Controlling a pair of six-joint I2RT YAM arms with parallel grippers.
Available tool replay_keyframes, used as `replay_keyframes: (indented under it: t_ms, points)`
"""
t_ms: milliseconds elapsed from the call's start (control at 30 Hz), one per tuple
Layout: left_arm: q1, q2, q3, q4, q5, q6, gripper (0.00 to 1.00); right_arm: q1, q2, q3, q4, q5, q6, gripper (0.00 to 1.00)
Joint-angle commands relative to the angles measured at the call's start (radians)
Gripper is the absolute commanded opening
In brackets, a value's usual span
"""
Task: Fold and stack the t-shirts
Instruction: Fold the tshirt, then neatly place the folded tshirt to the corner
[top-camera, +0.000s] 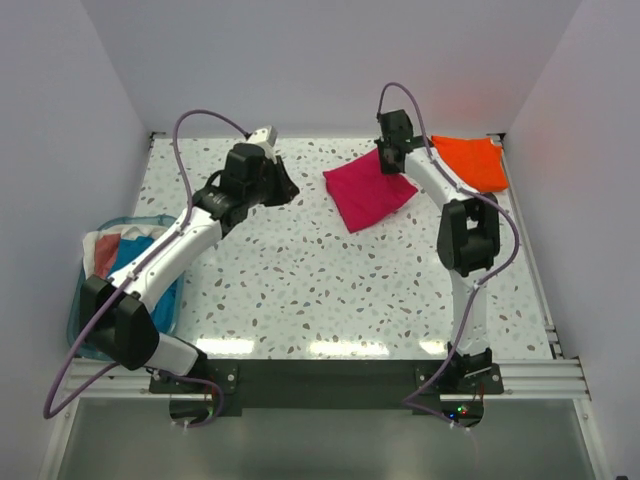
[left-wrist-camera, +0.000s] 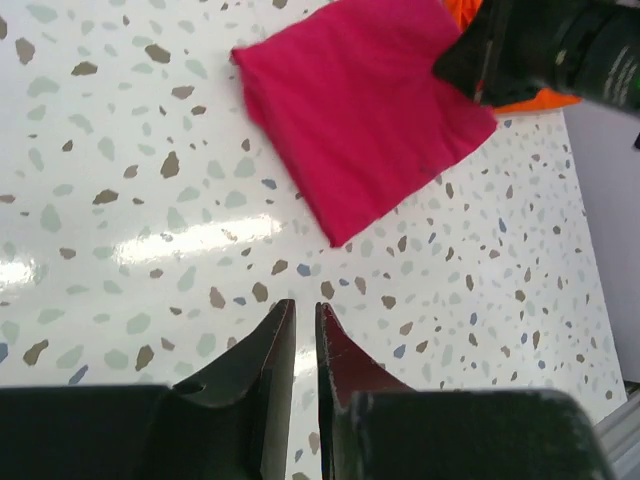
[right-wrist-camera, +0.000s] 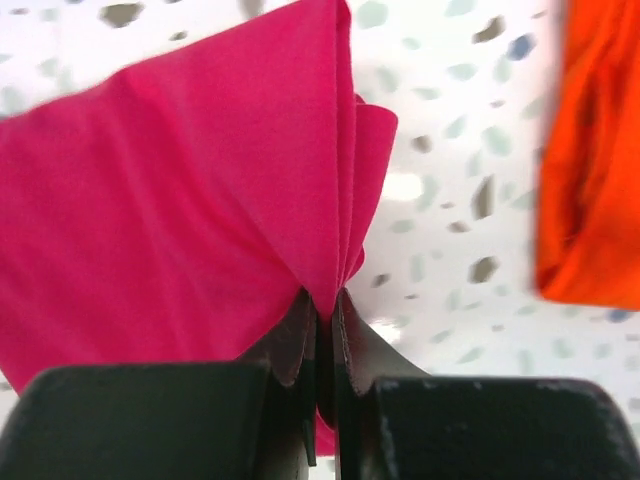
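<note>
The robot's right gripper will next lift the pink shirt, carry it over and let it go stacked on the orange t-shirt (top-camera: 473, 160), to the gripper's right in the top view.
The magenta-pink t-shirt (top-camera: 366, 194), folded to a small rectangle, lies at the back middle of the table; it also shows in the left wrist view (left-wrist-camera: 360, 105) and the right wrist view (right-wrist-camera: 180, 190). My right gripper (top-camera: 388, 158) is shut on its far right edge (right-wrist-camera: 326, 300), with the cloth pinched up between the fingers. The bright orange t-shirt (top-camera: 473, 160) lies folded at the back right corner, apart from the pink one; it also shows in the right wrist view (right-wrist-camera: 590, 170). My left gripper (left-wrist-camera: 304, 310) is slightly open and empty, hovering left of the pink shirt (top-camera: 283, 186).
A blue mesh basket (top-camera: 88, 300) holding several coloured cloths hangs at the table's left edge. White walls enclose the speckled table (top-camera: 300, 280) on three sides.
</note>
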Motion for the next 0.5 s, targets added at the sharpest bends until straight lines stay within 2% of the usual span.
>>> replay_keyframes:
  t_ms: [0,200,467]
  points:
    - [0.029,-0.035,-0.054,-0.079,0.031,0.085,0.19,-0.055,0.048,0.175,-0.1,0.113,-0.202,0.0]
    - [0.076,-0.034,-0.076,-0.076,0.099,0.128,0.19,-0.113,0.137,0.383,-0.149,0.157,-0.286,0.0]
    - [0.104,0.003,-0.059,-0.085,0.143,0.184,0.19,-0.159,0.169,0.486,-0.132,0.226,-0.386,0.0]
